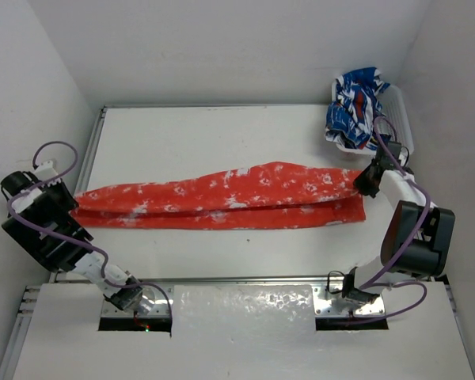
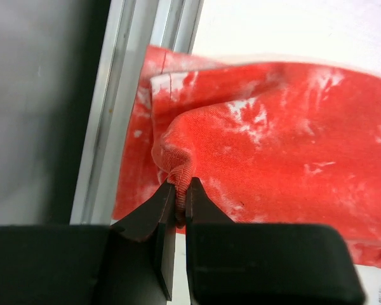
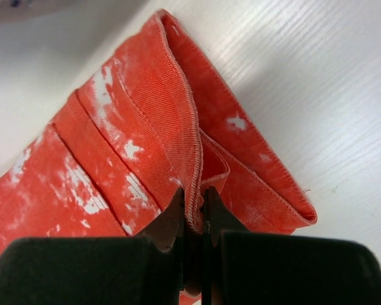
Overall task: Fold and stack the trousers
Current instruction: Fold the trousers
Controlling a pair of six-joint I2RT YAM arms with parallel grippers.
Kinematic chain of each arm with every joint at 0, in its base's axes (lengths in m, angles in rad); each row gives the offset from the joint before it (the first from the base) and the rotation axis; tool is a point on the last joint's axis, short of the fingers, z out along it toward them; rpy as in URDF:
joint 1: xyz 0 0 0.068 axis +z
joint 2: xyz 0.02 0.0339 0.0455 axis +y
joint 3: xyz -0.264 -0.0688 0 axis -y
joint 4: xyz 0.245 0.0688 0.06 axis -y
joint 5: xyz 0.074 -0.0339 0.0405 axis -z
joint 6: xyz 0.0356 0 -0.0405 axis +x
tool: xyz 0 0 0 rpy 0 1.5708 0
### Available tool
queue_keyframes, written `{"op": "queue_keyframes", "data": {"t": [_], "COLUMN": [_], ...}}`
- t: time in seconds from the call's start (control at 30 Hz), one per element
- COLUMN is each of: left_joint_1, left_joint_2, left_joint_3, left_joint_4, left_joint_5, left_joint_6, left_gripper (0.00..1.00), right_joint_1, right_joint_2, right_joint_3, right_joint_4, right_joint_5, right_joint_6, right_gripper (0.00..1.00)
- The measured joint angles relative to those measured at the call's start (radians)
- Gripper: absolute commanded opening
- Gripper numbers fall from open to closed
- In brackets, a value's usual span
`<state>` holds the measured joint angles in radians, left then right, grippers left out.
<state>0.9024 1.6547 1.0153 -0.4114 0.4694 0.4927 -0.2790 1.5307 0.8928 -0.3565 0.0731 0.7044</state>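
Observation:
The lower layer still shows along the near side, so my left gripper should next move back and down over that layer's rail end (image 1: 89, 222) (image 2: 131, 200) and let go of the fold.
The red-orange trousers (image 1: 229, 198) with white speckles lie stretched left to right across the middle of the table, legs folded one onto the other. My left gripper (image 1: 70, 207) is shut on a pinched fold of their left end (image 2: 178, 168), next to the table's metal edge rail. My right gripper (image 1: 364, 184) is shut on the waist edge at their right end (image 3: 193, 197), where the layered waistband (image 3: 241, 165) lies on the white table.
A white basket (image 1: 397, 111) at the back right corner holds a blue, white and red patterned garment (image 1: 355, 103). A metal rail (image 2: 133, 82) runs along the table's left edge. White walls close in the table on three sides.

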Motion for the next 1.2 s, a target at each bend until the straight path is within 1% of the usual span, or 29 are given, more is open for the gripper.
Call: {"op": "queue_keyframes", "data": {"t": [0.07, 0.2, 0.27, 0.33, 0.43, 0.5, 0.67, 0.77, 0.83, 0.87, 0.9, 0.93, 0.97, 1.0, 1.03, 1.1, 1.2], "left_joint_1": [-0.006, -0.014, -0.024, -0.029, -0.028, -0.026, -0.019, -0.017, -0.017, -0.018, -0.018, -0.017, -0.017, -0.016, -0.015, -0.014, -0.012], "left_joint_2": [0.006, 0.042, 0.045, 0.044, 0.042, 0.034, 0.024, 0.027, 0.033, 0.036, 0.037, 0.037, 0.037, 0.037, 0.037, 0.037, 0.034], "left_joint_3": [0.034, 0.186, 0.239, 0.257, 0.235, 0.190, 0.055, 0.026, 0.024, 0.024, 0.024, 0.024, 0.024, 0.024, 0.026, 0.037, 0.086], "left_joint_4": [-0.021, -0.115, -0.145, -0.164, -0.185, -0.176, -0.156, -0.149, -0.145, -0.143, -0.143, -0.142, -0.140, -0.140, -0.145, -0.166, -0.217], "left_joint_5": [0.008, 0.038, 0.043, 0.041, 0.011, -0.019, -0.119, -0.171, -0.196, -0.204, -0.212, -0.222, -0.229, -0.235, -0.238, -0.237, -0.218], "left_joint_6": [0.001, 0.002, 0.010, 0.033, 0.079, 0.106, 0.163, 0.181, 0.187, 0.192, 0.197, 0.208, 0.215, 0.220, 0.231, 0.246, 0.260], "left_gripper": [0.00, 0.00, 0.00, 0.00, 0.00, 0.00, 0.02, 0.07, 0.16, 0.21, 0.30, 0.34, 0.37, 0.43, 0.44, 0.50, 0.50], "right_joint_1": [0.000, 0.001, 0.001, -0.001, -0.008, -0.018, -0.035, -0.045, -0.045, -0.045, -0.045, -0.045, -0.045, -0.046, -0.046, -0.050, -0.053], "right_joint_2": [0.000, -0.001, -0.014, -0.038, -0.089, -0.112, -0.102, -0.045, 0.000, 0.016, 0.027, 0.032, 0.034, 0.034, 0.034, 0.034, 0.020], "right_joint_3": [0.033, 0.127, 0.140, 0.124, 0.051, -0.013, -0.130, -0.130, -0.119, -0.111, -0.100, -0.090, -0.081, -0.069, -0.057, -0.020, 0.021], "right_joint_4": [-0.023, -0.064, -0.071, -0.078, -0.078, -0.077, -0.072, -0.071, -0.075, -0.077, -0.084, -0.093, -0.100, -0.108, -0.121, -0.133, -0.149], "right_joint_5": [0.000, -0.019, -0.034, -0.038, -0.035, -0.031, 0.000, 0.009, 0.009, 0.008, 0.008, 0.010, 0.016, 0.031, 0.055, 0.087, 0.132], "right_joint_6": [-0.014, -0.047, -0.054, -0.055, -0.054, -0.050, -0.047, -0.051, -0.056, -0.059, -0.063, -0.066, -0.071, -0.076, -0.094, -0.117, -0.146], "right_gripper": [0.00, 0.00, 0.00, 0.00, 0.00, 0.00, 0.00, 0.00, 0.00, 0.03, 0.09, 0.17, 0.33, 0.43, 0.58, 0.63, 0.66]}}
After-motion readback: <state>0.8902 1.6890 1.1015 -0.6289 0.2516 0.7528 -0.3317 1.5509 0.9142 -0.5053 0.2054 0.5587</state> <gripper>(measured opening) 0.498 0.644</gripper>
